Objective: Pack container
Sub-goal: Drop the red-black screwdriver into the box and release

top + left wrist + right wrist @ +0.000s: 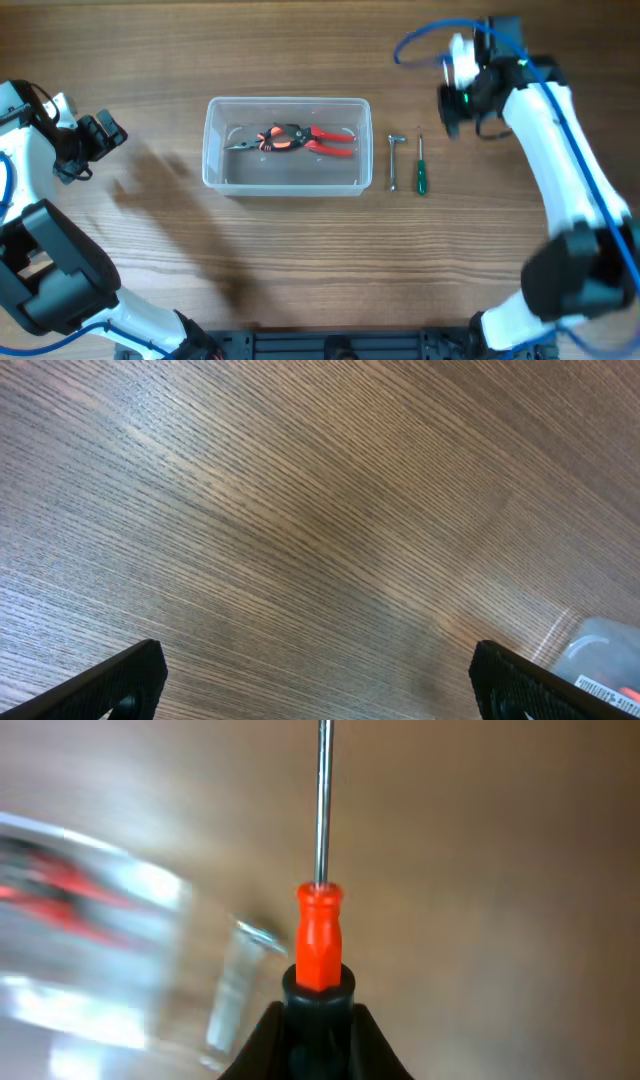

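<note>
The robot's right gripper needs to swing across and down and let go of the screwdriver's handle on the bare near part of the container's bottom, because that part is below it, to the left in the overhead view.
The clear plastic container [215,165] stands mid-table and holds red-handled pliers [295,139]. It also shows blurred at the left of the right wrist view [110,960], and one corner shows in the left wrist view [603,645]. My right gripper [318,1012] is shut on the black handle of a screwdriver [319,935] with a red collar and a steel shaft pointing away. In the overhead view the right gripper [452,112] is raised, right of the container. My left gripper [100,135] is open and empty, left of the container, over bare wood [320,680].
A green-handled screwdriver [421,172] and a small metal L-shaped tool [392,160] lie side by side on the table just right of the container. The tabletop is dark wood grain.
</note>
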Tool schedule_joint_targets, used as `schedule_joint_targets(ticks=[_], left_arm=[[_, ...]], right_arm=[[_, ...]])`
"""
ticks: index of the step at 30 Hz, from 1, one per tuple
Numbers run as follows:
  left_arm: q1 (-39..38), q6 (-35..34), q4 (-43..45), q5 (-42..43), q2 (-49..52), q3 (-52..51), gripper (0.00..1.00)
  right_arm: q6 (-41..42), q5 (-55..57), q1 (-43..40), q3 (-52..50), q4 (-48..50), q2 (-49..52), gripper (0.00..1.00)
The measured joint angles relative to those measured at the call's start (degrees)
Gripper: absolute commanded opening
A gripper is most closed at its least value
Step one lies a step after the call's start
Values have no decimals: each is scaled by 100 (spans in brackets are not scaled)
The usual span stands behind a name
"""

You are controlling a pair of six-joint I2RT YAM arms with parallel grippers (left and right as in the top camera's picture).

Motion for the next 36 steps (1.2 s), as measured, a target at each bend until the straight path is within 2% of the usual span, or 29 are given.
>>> schedule_joint_targets(ticks=[4, 7, 10, 19, 23, 25, 26, 27, 28, 29, 30, 34, 36], left_arm=[[0, 0, 0, 2, 0, 0, 100], [0, 2, 0, 2, 0, 0, 100], [0, 0, 0, 2, 0, 0, 100], [0, 0, 0, 2, 0, 0, 100], [0, 0, 0, 2, 0, 0, 100], [-2, 0, 0, 2, 0, 0, 100], [0, 0, 0, 2, 0, 0, 100], [0, 0, 0, 2, 0, 0, 100], [-2, 0, 0, 2, 0, 0, 100], [0, 0, 0, 2, 0, 0, 100], [0, 0, 0, 2, 0, 0, 100], [-2, 0, 0, 2, 0, 0, 100], [-2, 0, 0, 2, 0, 0, 100]], right_arm=[[-922, -704, 1388, 474, 564, -643, 4], [-1818, -992, 2350, 466, 704, -304, 4], [-2640, -1095, 2907, 442, 949, 358, 4], [-3779, -1172, 3099, 367, 1482, 2380, 4], [-3869, -1180, 3215, 348, 1578, 2568, 5], [-3871, -1191, 3368, 348, 1635, 2614, 31], [-3853, -1191, 3394, 348, 1657, 2625, 39], [-3849, -1193, 3418, 348, 1729, 2645, 40], [-3797, -1193, 3425, 350, 1803, 2667, 46], [-3735, -1189, 3423, 350, 1838, 2673, 59], [-3591, -1163, 3423, 350, 1919, 2675, 67], [-2776, -654, 3423, 361, 1985, 2625, 71], [-2343, -74, 3423, 361, 1829, 2417, 79]])
